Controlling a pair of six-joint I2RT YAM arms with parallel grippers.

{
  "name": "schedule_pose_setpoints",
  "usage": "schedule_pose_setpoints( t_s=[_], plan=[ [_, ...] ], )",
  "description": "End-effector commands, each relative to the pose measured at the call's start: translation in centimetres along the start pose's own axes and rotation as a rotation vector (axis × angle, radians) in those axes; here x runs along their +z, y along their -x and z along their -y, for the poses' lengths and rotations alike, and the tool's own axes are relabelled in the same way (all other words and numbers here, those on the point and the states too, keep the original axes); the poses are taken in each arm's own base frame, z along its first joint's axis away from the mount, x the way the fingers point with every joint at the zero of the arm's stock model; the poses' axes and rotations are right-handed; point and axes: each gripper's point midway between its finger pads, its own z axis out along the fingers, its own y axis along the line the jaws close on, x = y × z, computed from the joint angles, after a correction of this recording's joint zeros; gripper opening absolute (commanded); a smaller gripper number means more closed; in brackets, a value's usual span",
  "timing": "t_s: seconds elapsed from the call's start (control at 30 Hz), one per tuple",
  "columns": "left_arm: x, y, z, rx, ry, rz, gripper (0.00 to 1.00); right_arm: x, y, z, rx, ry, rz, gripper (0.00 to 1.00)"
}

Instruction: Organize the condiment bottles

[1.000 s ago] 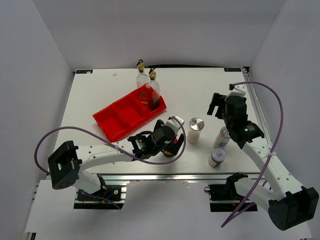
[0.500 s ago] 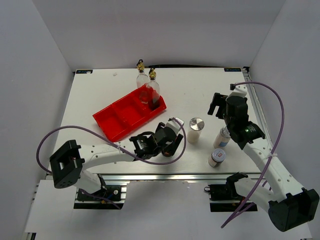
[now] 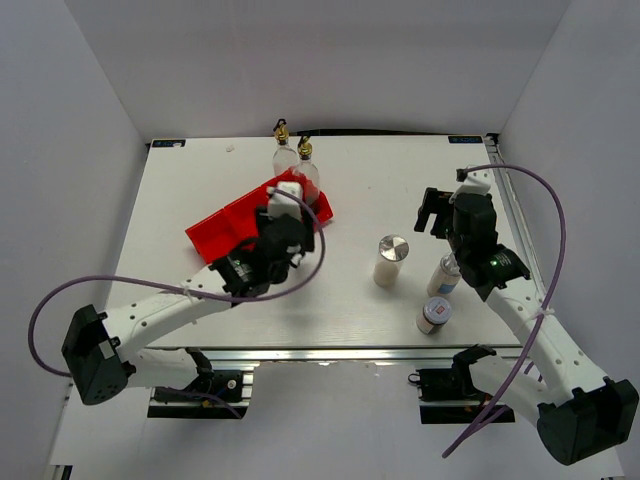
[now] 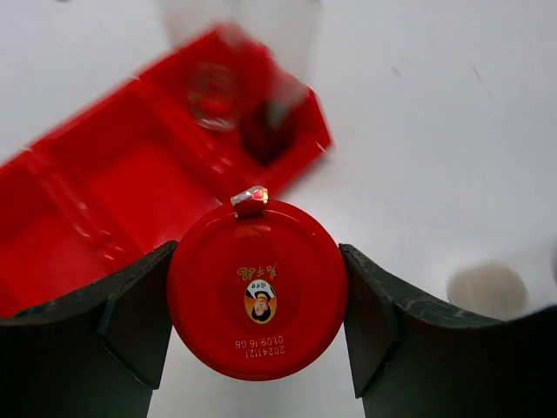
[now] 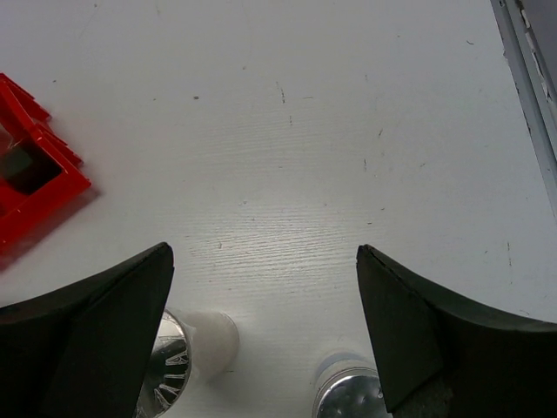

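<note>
My left gripper will move over the tray's empty middle section point(image 4: 126, 157), lower the jar point(image 4: 257, 287) and let go of it, because the section is below the gripper and to its left in the top view.
My left gripper point(image 4: 257, 326) is shut on the red-lidded dark jar point(image 4: 257, 287), its black fingers point(image 4: 130, 322) pressing both sides of the lid. In the top view the left gripper point(image 3: 287, 215) hovers over the right end of the red tray point(image 3: 225, 222) and hides the jar. Two clear glass bottles point(image 3: 305, 165) stand in the tray's right compartment. Two white shakers point(image 3: 390, 262) point(image 3: 445, 275) point(image 3: 435, 314) and a brown jar stand at the right. My right gripper point(image 3: 432, 212) point(image 5: 265, 340) is open above the table, with two shakers point(image 5: 196, 348) point(image 5: 348, 392) below it.
The tray's middle compartment point(image 4: 144, 187) and left compartment point(image 4: 39, 252) show bare red floor. A metal rail point(image 5: 526, 78) runs along the table's right edge. White walls enclose the table at the back and sides.
My left gripper closed on the red-lidded jar near the front edge, lifted it, and carried it back and left to above the tray. The right arm has stayed still.
</note>
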Motion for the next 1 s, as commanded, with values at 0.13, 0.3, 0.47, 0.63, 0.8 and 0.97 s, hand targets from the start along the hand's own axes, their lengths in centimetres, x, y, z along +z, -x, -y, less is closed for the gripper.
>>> schedule_pose_setpoints(
  t_s=[0.13,0.3,0.47,0.63,0.8,0.97],
  plan=[
    [2.3,9.3,-5.9,-0.195,0.148,0.193,0.08,-0.3,1.2,-1.2,-0.033,0.081,0.056,0.89],
    [4.6,9.9,-7.5,-0.187,0.207,0.173,0.08,-0.2,0.9,-2.0,-0.048,0.127,0.041,0.89],
    [6.4,9.4,-10.3,-0.190,0.281,0.148,0.08,-0.1,0.8,-1.6,-0.048,0.103,0.037,0.89],
    [8.8,8.7,-11.9,-0.206,0.287,0.125,0.08,0.0,0.8,-1.0,-0.041,0.068,0.040,0.89],
    [11.6,8.2,-12.6,-0.214,0.266,0.094,0.09,0.1,0.8,-0.7,-0.040,0.048,0.040,0.89],
    [14.3,6.3,-13.6,-0.213,0.269,0.036,0.11,0.4,0.7,0.1,-0.036,0.002,0.037,0.89]
  ],
)
